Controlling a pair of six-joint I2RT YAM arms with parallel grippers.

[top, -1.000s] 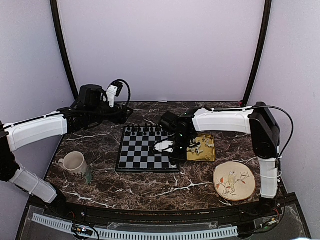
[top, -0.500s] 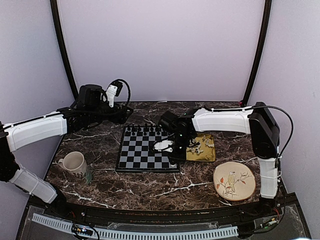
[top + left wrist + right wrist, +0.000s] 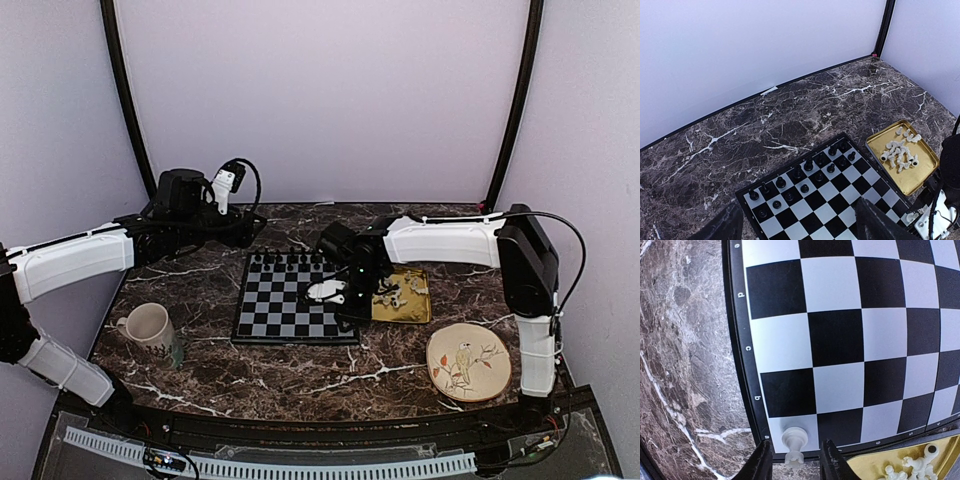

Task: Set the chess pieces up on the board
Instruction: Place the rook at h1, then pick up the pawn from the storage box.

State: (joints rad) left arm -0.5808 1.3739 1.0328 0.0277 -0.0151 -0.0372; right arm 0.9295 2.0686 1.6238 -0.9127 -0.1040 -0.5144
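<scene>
The board's corner square is filled, so my right gripper should rise next, cross the gold tray [image 3: 410, 297] and lower onto a white piece by the tray's edge away from the board.
The board [image 3: 290, 300] lies mid-table, with black chessmen [image 3: 807, 172] on its two far rows. One white chess piece [image 3: 795, 441] stands upright on the board's near right corner square. My right gripper [image 3: 797, 463] hangs over that corner, and in the top view [image 3: 345, 305] it is at the board's right edge. It is open, with a finger on each side of the piece and a gap to both. Several white pieces [image 3: 900, 150] lie in the gold tray [image 3: 410, 297]. My left gripper [image 3: 797, 231] is open and empty, raised over the board's far left [image 3: 245, 225].
A cream mug [image 3: 150, 327] stands left of the board. A round bird-painted plate [image 3: 467, 362] lies at the near right. The gold tray lies just off the board's right side. Black frame posts stand at the back corners.
My right gripper has edged slightly toward the far side over the board's corner. The left arm has not moved.
</scene>
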